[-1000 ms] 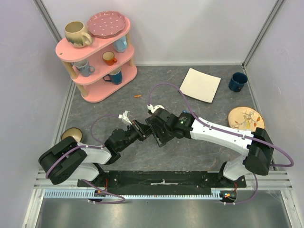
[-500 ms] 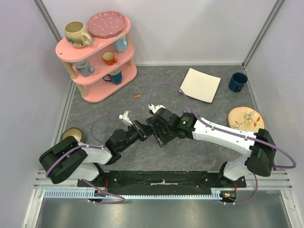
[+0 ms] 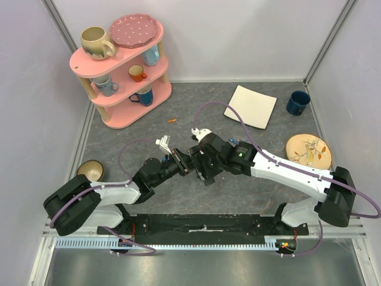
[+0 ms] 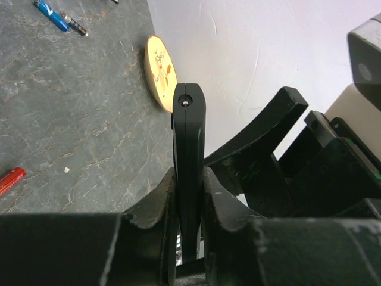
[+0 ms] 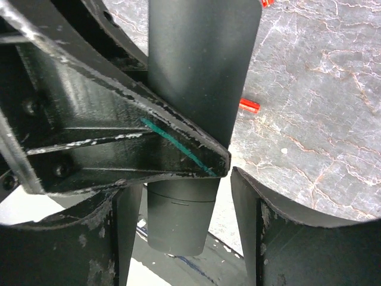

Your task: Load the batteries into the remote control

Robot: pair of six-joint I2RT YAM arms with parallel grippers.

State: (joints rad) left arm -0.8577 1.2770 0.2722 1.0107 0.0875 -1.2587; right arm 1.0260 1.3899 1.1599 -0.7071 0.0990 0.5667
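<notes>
I will next move my left gripper down and outward to let go of the remote on the tabletop near the orange battery, as that spot is below and outward of it.
The remote control (image 4: 189,143) is a slim black bar, held edge-on and upright between my left gripper's (image 4: 189,190) two fingers, which are shut on it. In the right wrist view the remote (image 5: 202,71) shows broad side on, and my right gripper (image 5: 184,190) straddles its lower end, open, with a gap on each side. In the top view the left gripper (image 3: 183,161) and the right gripper (image 3: 199,163) meet mid-table and hide the remote. A red battery (image 5: 250,106) lies on the table below. A blue battery (image 4: 50,15), a dark one (image 4: 76,25) and a red one (image 4: 11,179) lie apart.
An orange battery (image 3: 172,120) lies near the pink shelf (image 3: 122,77) of mugs at the back left. A white square plate (image 3: 251,106), a dark blue mug (image 3: 297,102) and a yellow plate with a leaf pattern (image 3: 308,149) stand at the right. A small bowl (image 3: 90,170) sits at the left.
Both grippers have moved together a little to the right, the left arm stretching out further. The left gripper's hold on the remote is unchanged.
</notes>
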